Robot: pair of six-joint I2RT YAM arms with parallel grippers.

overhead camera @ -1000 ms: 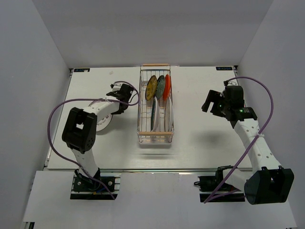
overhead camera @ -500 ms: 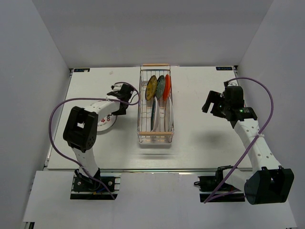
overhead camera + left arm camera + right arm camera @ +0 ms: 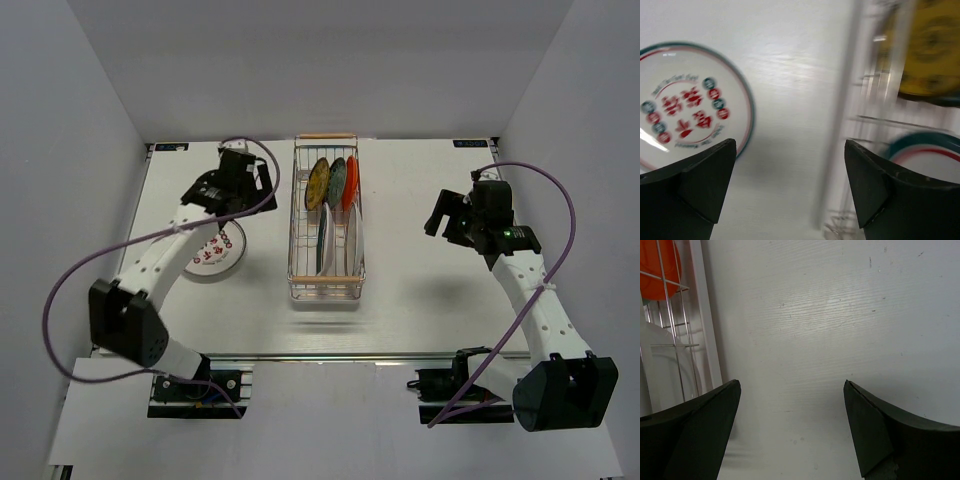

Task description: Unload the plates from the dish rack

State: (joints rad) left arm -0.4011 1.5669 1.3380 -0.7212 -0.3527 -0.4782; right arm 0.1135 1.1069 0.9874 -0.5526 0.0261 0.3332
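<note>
Next, my left gripper turns and swings over the rack [image 3: 325,293] onto the nearer white plate's rim [image 3: 327,231], as that stands to its right in the top view.
The dish rack [image 3: 325,293] stands mid-table, its wires [image 3: 850,100] blurred in the left wrist view. In it stand a mustard-yellow plate [image 3: 317,183] [image 3: 932,55], a grey-teal plate [image 3: 337,180], an orange-red plate [image 3: 350,181] [image 3: 660,265] and two white plates [image 3: 325,240] [image 3: 930,150]. A white plate with red marks [image 3: 215,252] [image 3: 685,112] lies flat on the table left of the rack. My left gripper [image 3: 252,182] [image 3: 790,165] hovers open and empty between that plate and the rack. My right gripper [image 3: 438,215] [image 3: 792,405] hangs open and empty over bare table right of the rack [image 3: 702,315].
The white table [image 3: 420,300] is enclosed by grey walls on three sides. Purple cables loop from both arms. The arm bases sit at the near edge.
My left gripper has opened and let go of the red-marked plate, which now lies on the table. The left arm rose and swung toward the far side. The right arm stayed still.
</note>
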